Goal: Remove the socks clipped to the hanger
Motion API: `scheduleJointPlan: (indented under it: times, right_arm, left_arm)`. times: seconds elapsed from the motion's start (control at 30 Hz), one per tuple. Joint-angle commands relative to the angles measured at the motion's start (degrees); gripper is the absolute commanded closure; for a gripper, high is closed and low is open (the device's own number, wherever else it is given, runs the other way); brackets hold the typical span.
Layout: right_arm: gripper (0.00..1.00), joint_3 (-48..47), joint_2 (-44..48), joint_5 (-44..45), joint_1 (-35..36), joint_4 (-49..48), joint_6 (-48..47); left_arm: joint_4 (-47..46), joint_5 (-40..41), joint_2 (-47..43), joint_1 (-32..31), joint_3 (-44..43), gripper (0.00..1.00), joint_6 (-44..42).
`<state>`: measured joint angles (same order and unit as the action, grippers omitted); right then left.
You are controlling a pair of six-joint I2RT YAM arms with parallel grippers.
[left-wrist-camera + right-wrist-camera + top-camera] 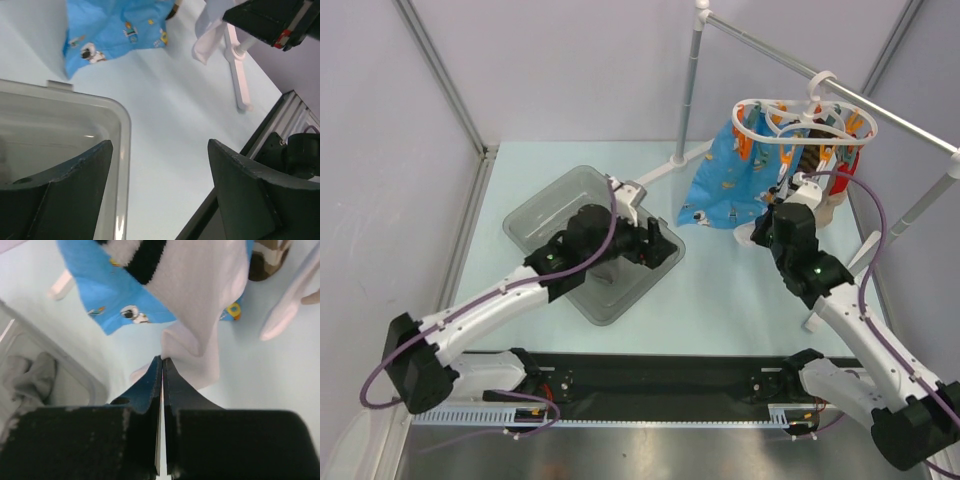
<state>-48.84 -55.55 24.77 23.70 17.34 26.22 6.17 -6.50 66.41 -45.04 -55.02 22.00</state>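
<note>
The left gripper needs to leave the bin's rim [122, 130] and move across to the lower tip of the white sock, because that tip sticks out beside the robot's closed right gripper.
The white hanger [790, 108] hangs by its hook from the metal rail, with orange clips around its ring. A bright blue printed cloth [725, 180] and a brown striped sock [820, 160] hang from it. My right gripper [162, 360] is shut on the lower end of a white sock [200, 285] with a black-striped cuff, which hangs in front of the blue cloth [100, 295]. In the top view the right gripper [775, 205] is just below the hanger. My left gripper [665, 245] is open and empty over the bin's right rim [122, 130]. A grey sock [35, 380] lies in the bin.
The clear plastic bin [535, 215] sits at mid-left on the table. The silver rail [880, 105] and its upright pole [690, 90] stand at the back right. A white stand foot [237, 70] lies on the table near the right arm.
</note>
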Motion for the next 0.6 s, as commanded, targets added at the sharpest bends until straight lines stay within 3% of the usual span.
scheduleJointPlan:
  times: [0.0,0.2,0.57]
  right_arm:
    - [1.0,-3.1,3.16,-10.08,-0.06,6.99,2.69]
    - [1.0,-3.81,8.08,-19.92,-0.06,9.37,4.89]
    - [1.0,-2.67,11.87,-23.19,-0.06,9.55,9.2]
  left_arm:
    - [-9.85,2.46,3.79,-3.21,-1.04,0.17,-0.73]
    - [-16.98,-1.84,10.57,-6.55,-5.52,0.13,-3.54]
    - [-20.76,-5.36,25.16,-11.12,-16.6,0.13,-11.1]
